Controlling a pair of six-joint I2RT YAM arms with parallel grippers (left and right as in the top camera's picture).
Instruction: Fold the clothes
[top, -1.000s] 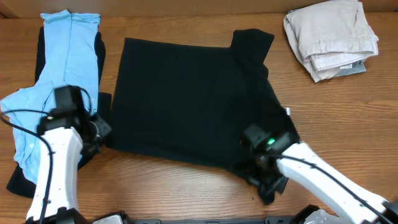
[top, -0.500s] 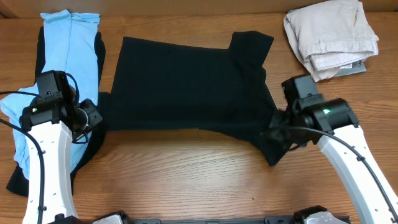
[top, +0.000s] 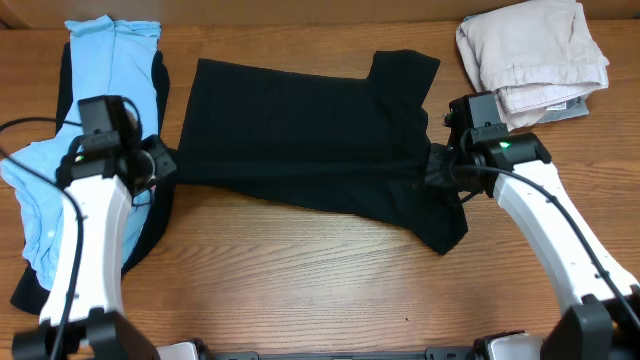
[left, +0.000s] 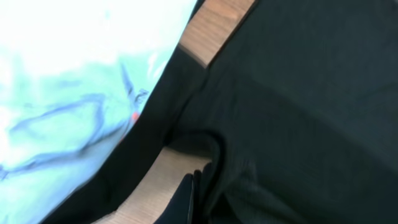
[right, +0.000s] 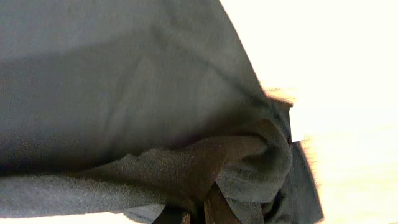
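The left gripper carries the garment's edge outward and down onto the flat black cloth beyond it next and releases it there, since the edge is still lifted.
The black garment (top: 300, 125) lies across the middle of the table, its near edge lifted and folded over. My left gripper (top: 160, 165) is shut on its left edge, seen close up in the left wrist view (left: 199, 193). My right gripper (top: 438, 170) is shut on bunched black cloth at its right side, with a flap hanging toward the front; the right wrist view (right: 199, 211) shows this, along with a small white label (right: 297, 127). A light blue garment (top: 110, 90) lies on another black one (top: 30, 285) at the left.
A folded beige garment (top: 530, 55) sits at the back right corner. The wooden table (top: 300, 280) shows bare in front of the black garment.
Both grippers have carried the near edge of the black garment toward the back, folding it over. The visible black area has become narrower front to back.
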